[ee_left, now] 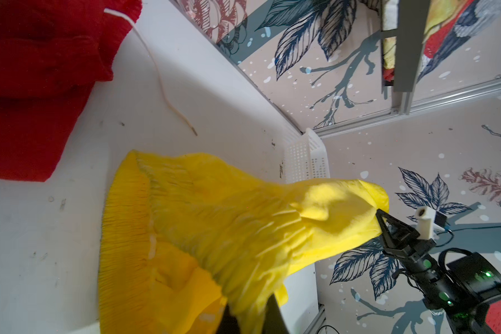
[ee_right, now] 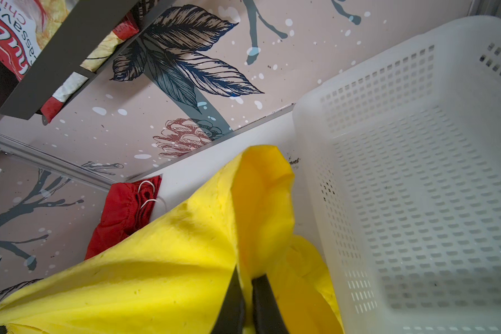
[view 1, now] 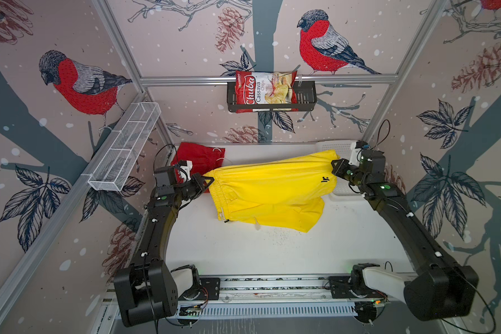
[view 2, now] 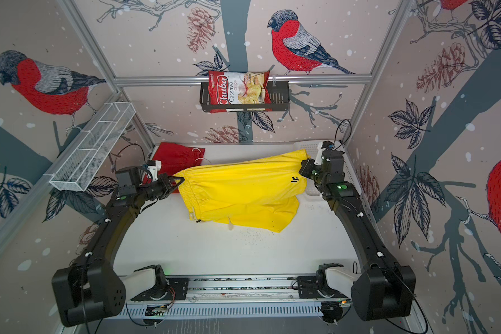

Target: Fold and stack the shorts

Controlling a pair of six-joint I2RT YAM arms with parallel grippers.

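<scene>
I need to move my right gripper down and back toward my base onto the lower yellow leg (view 1: 315, 208) (ee_right: 306, 275) next and let go of the hem, as it still hangs above the table.
The yellow shorts (view 1: 272, 191) (view 2: 240, 191) hang stretched above the white table between both grippers, a small black mark on the right leg. My left gripper (view 1: 208, 180) (view 2: 177, 180) is shut on the elastic waistband end; in the left wrist view yellow cloth (ee_left: 214, 231) runs into its closed jaws. My right gripper (view 1: 333, 167) (view 2: 301, 169) is shut on the leg hem, its two black fingers (ee_right: 261, 303) pinching a thin fold (ee_right: 261, 202). The red shorts (view 1: 195, 157) (view 2: 175, 157) (ee_left: 35, 86) (ee_right: 122, 214) lie folded at the table's back left corner, white drawstring showing.
A white perforated basket (view 1: 342, 149) (view 2: 311, 144) (ee_right: 417, 173) stands at the back right, behind and beside the right gripper. A black wall shelf (view 1: 272, 98) holds a red chips bag (view 1: 261, 89). A white wire rack (view 1: 125, 147) hangs on the left wall.
</scene>
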